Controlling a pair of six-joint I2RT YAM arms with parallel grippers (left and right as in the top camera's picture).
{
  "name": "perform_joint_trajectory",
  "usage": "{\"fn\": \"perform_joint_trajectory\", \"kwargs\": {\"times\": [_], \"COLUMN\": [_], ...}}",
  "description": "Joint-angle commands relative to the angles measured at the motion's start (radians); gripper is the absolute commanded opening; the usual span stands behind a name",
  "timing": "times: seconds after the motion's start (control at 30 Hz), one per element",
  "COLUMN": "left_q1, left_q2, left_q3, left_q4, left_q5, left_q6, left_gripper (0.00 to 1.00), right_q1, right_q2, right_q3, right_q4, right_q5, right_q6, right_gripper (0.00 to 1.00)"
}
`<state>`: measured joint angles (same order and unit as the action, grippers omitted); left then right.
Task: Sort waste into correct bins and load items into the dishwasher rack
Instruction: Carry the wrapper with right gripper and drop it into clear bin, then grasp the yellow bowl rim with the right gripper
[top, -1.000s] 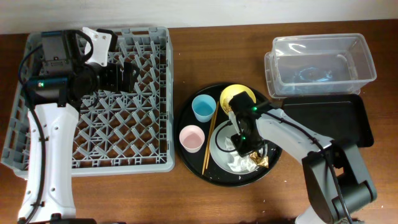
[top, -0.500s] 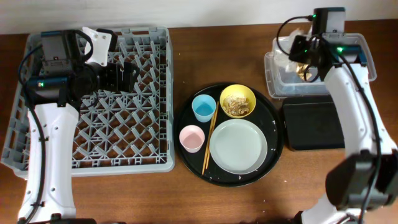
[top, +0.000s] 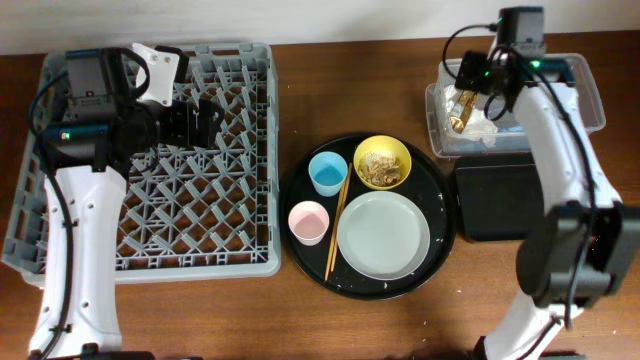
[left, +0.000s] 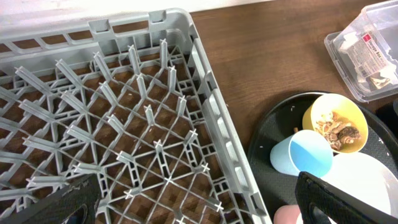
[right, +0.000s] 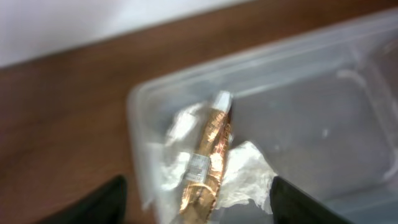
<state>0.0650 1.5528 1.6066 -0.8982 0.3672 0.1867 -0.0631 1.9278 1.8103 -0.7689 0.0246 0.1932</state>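
My right gripper will next move back and down onto the tub-side rim (top: 408, 158), clear of the blue cup (top: 327, 173), because the yellow bowl is below and back from the gripper.
My right gripper (top: 470, 85) hangs open over the left end of the clear tub (top: 592, 95). The gold-brown wrapper (right: 208, 158) and white napkins (right: 249, 173) lie loose in the tub between its spread fingers (right: 118, 199). On the round black tray (top: 300, 185) are the yellow bowl (top: 382, 163) holding brown scraps, the blue cup (top: 327, 173), the pink cup (top: 308, 221), the bare white plate (top: 384, 235) and the chopsticks (top: 334, 225). My left gripper (left: 199, 208) is open and holds nothing above the grey dishwasher rack (top: 272, 160), near its right side.
The shallow black rectangular tray (top: 505, 200) lies just in front of the clear tub, right of the round tray. A few crumbs dot the round tray's rim. The left arm's white body runs along the rack's left side.
The right arm carried the wrapper and napkins from the white plate up to the clear tub and opened, letting them go. The plate is now bare. The left arm has not moved.
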Motion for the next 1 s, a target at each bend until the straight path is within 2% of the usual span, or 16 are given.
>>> {"fn": "perform_joint_trajectory", "kwargs": {"times": [0.0, 0.1, 0.2, 0.3, 0.47, 0.6, 0.9, 0.97], "left_q1": [0.002, 0.002, 0.002, 0.002, 0.002, 0.002, 0.002, 0.002], "left_q2": [0.003, 0.003, 0.003, 0.003, 0.003, 0.003, 0.003, 0.003], "left_q3": [0.015, 0.015, 0.015, 0.014, 0.014, 0.014, 0.014, 0.014], "left_q4": [-0.001, -0.001, -0.001, -0.001, -0.001, -0.001, -0.001, -0.001], "left_q5": [0.011, 0.011, 0.011, 0.011, 0.011, 0.011, 0.011, 0.011], "left_q6": [-0.01, -0.01, -0.01, -0.01, -0.01, -0.01, -0.01, -0.01], "left_gripper": [0.99, 0.99, 0.99, 0.99, 0.99, 0.99, 0.99, 0.99], "right_q1": [0.007, 0.077, 0.141, 0.196, 0.221, 0.221, 0.221, 0.221], "right_q2": [-0.115, -0.1, -0.073, -0.042, 0.044, 0.103, 0.197, 0.207], "right_q3": [0.035, 0.028, 0.011, -0.062, -0.148, -0.178, -0.185, -0.185], "right_q4": [-0.144, -0.328, -0.384, -0.363, -0.255, -0.214, -0.192, -0.192], "right_q5": [-0.272, -0.304, -0.217, -0.142, -0.139, -0.105, -0.064, -0.065], "right_q6": [-0.023, -0.015, 0.062, 0.152, 0.189, 0.213, 0.224, 0.224], "right_gripper": [0.6, 0.54, 0.54, 0.54, 0.52, 0.43, 0.36, 0.32]}}
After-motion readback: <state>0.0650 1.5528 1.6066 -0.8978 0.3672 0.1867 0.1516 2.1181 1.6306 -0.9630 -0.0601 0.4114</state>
